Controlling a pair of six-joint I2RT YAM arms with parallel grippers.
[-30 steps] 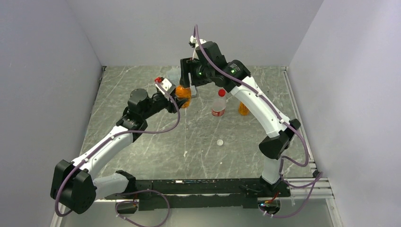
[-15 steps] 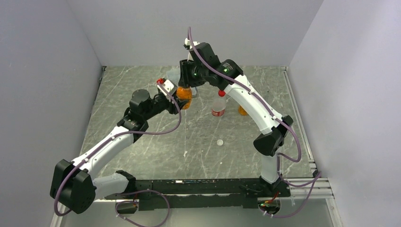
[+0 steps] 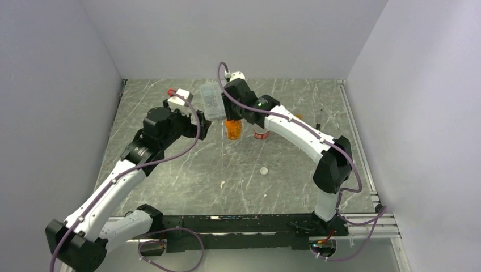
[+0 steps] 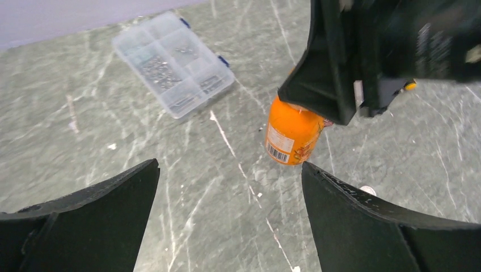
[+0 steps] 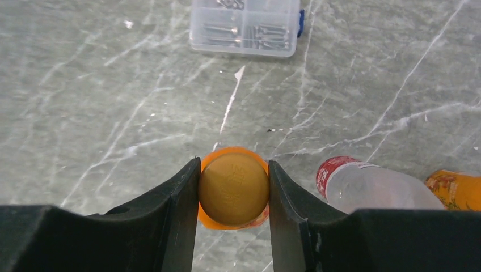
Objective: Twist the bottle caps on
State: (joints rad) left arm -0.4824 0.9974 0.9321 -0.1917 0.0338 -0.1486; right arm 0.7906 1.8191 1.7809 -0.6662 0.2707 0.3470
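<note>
My right gripper should next lower the capped bottle onto the bare tabletop below it and to its left in the top view, and let go of the cap there.
My right gripper (image 5: pixel 233 188) is shut on the orange cap (image 5: pixel 233 190) of an orange bottle (image 3: pixel 233 129), gripping it from above. The bottle's body (image 4: pixel 292 136) shows tilted below the black right gripper (image 4: pixel 363 56); I cannot tell whether its base touches the table. My left gripper (image 4: pixel 230 167) is open and empty, drawn back to the left of that bottle (image 3: pixel 199 126). A clear bottle with a red label (image 5: pixel 368 187) stands just right of the held one, its top hidden. A second orange bottle (image 5: pixel 456 190) is further right. A whitish cap (image 3: pixel 264 170) lies loose on the table.
A clear compartment box (image 3: pixel 212 101) with small metal parts lies at the back of the grey marbled table (image 3: pixel 170 175), also seen as the box (image 4: pixel 173 62) and the box (image 5: pixel 244 25). Grey walls close in the left, back and right sides.
The left gripper opened, let go of the orange bottle and pulled back to the left. The right gripper closed on the orange cap and moved down.
</note>
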